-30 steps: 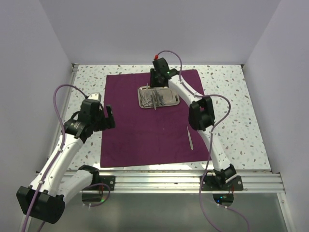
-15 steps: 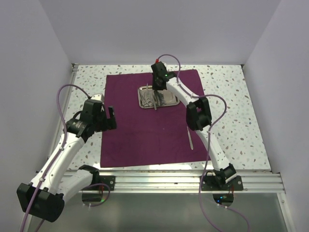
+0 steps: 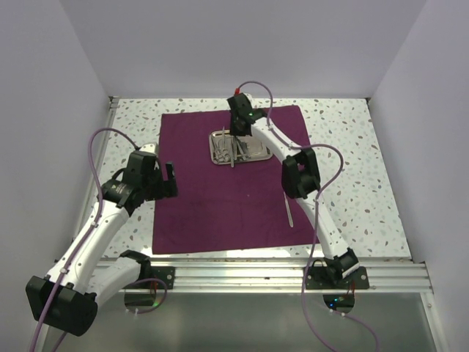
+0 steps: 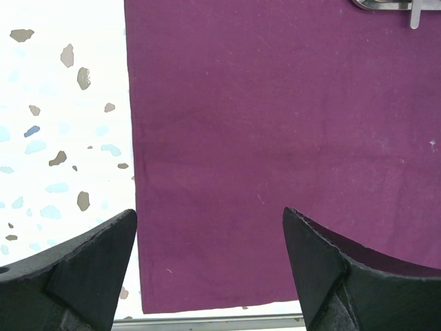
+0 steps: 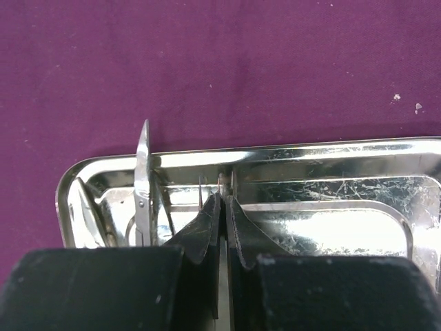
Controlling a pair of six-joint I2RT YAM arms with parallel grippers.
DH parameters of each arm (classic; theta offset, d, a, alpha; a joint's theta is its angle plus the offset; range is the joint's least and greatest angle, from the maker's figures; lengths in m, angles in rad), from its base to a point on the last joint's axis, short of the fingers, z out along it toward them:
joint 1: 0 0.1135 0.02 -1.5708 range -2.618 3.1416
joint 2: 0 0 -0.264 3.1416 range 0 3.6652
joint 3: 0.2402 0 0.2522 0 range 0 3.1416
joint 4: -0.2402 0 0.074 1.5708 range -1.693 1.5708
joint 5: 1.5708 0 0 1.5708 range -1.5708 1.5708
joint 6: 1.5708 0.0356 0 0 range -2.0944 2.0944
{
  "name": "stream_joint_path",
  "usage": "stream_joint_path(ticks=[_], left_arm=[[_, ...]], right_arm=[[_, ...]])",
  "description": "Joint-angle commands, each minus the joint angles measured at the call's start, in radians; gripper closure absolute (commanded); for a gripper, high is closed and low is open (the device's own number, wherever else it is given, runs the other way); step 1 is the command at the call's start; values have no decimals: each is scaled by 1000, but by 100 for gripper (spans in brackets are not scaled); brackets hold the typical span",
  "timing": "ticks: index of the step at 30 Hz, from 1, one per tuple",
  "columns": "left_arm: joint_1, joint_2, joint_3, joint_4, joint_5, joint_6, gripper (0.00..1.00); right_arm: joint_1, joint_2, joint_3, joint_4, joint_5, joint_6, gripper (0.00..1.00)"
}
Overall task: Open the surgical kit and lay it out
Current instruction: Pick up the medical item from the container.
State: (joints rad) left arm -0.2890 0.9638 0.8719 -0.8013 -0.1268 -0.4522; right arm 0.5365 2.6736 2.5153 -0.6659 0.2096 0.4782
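Next, my right gripper moves up, back and down to release the instrument on bare cloth beside the tweezers, since that spot lies back from the gripper.
The dark purple cloth (image 3: pixel 220 198) lies spread flat on the table. The steel tray (image 3: pixel 260 152) sits on its far half with several slim silver instruments in it. My right gripper (image 3: pixel 236 139) reaches down into the tray (image 5: pixel 344 152). In the right wrist view the gripper (image 5: pixel 223 203) is closed on a thin silver instrument, whose tips show just past the fingertips. Scissors (image 5: pixel 143 179) stand on edge to their left. My left gripper (image 3: pixel 167 180) is open and empty over the cloth's left edge (image 4: pixel 275 124). One silver tweezers (image 3: pixel 289 209) lies on the cloth's right side.
The speckled white table (image 3: pixel 352 169) borders the cloth on all sides. White walls enclose left, back and right. An aluminium rail (image 3: pixel 256 275) runs along the near edge. In the left wrist view the tray's corner (image 4: pixel 386 4) shows with an instrument end (image 4: pixel 415 17) overhanging it.
My right gripper has shifted a little left over the tray and closer to the instruments. My left arm has moved slightly, still open at the cloth's left edge.
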Motion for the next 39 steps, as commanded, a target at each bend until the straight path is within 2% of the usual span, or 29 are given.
stream_joint_path(ticks=[1,8,15,18,19,24,25,28,35,39], left_arm=[[-4,-5,1,19,-10,4,10],[-4,-19,3,16,-27,-5,10],[-6,-43,4,11,-46,-14,10],[-4,-53,4,8,-53,-19,10],[-4,-57,3,8,-54,-19,10],[-4,-71,4,4,-62,-23,10],[-4,-73,3,5,-63,-25,10],[-4,-77,1,2,-68,-26,10],[-6,-79,2,4,-71,-29,10],[-6,-77,1,4,-71,-31,10]], right_arm=[[-3,-150,37,11,-32,-4,100],[-39,-241,-67,0,-156,88,100],[-65,-241,-162,-5,-249,167,100],[-96,-230,-291,110,-346,279,100],[-116,-224,-343,182,-421,311,100],[-156,-210,-443,386,-573,468,100],[-162,-218,-516,517,-622,508,100],[-193,-218,-581,671,-656,637,100],[-237,-215,-677,888,-746,812,100],[-245,-236,-690,925,-791,820,100]])
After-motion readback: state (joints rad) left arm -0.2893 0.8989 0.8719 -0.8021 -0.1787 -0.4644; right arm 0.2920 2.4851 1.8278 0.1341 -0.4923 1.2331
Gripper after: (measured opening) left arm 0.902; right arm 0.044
